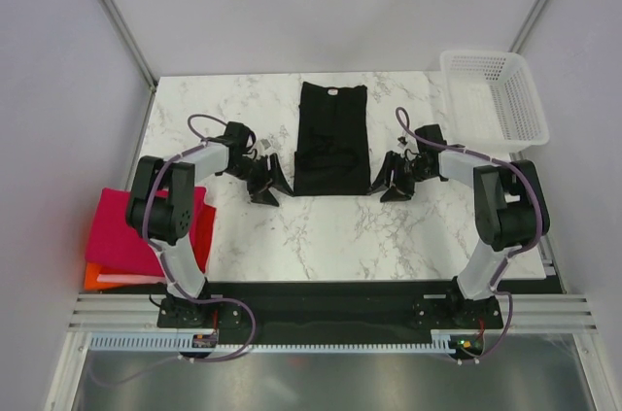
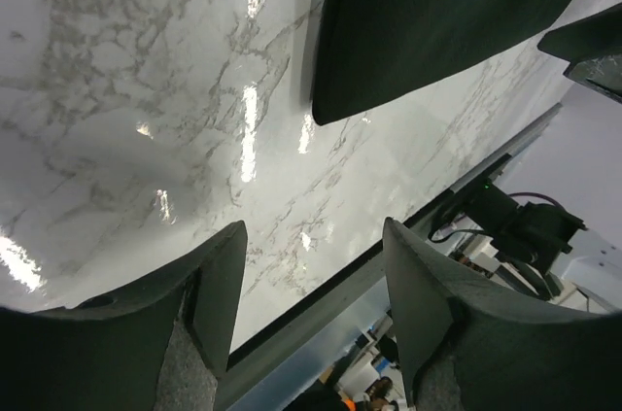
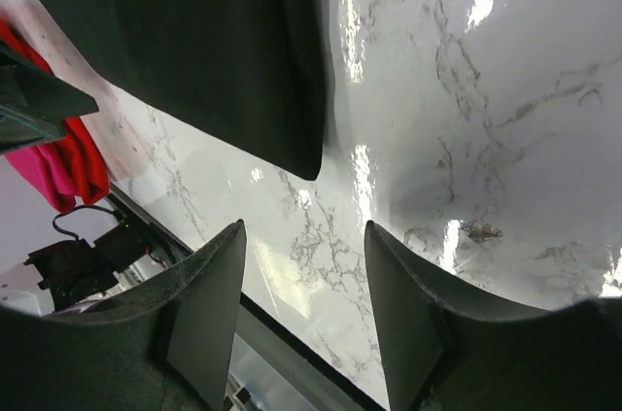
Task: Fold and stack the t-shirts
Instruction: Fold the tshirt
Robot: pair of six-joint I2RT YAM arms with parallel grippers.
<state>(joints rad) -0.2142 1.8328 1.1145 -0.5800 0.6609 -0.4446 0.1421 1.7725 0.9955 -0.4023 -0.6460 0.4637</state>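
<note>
I will next move my left gripper down and to its right in the top view, with its open fingers around the t-shirt, because the t-shirt's near corner is there.
A plain black t-shirt (image 1: pixel 331 137) lies flat on the marble table, folded into a long narrow strip, collar at the far end. My left gripper (image 1: pixel 273 181) is open and empty, just left of the shirt's near left corner (image 2: pixel 330 110). My right gripper (image 1: pixel 389 181) is open and empty, just right of the shirt's near right corner (image 3: pixel 301 154). Neither gripper touches the cloth. A stack of folded shirts sits at the table's left edge: magenta-pink (image 1: pixel 121 222) on top, red (image 1: pixel 202 236) and orange (image 1: pixel 97 278) below it.
A white plastic mesh basket (image 1: pixel 494 97) stands at the far right corner, partly over the table edge. The marble table (image 1: pixel 321 236) runs from the shirt to the near edge rail. The other arm's gripper shows at the edge of each wrist view.
</note>
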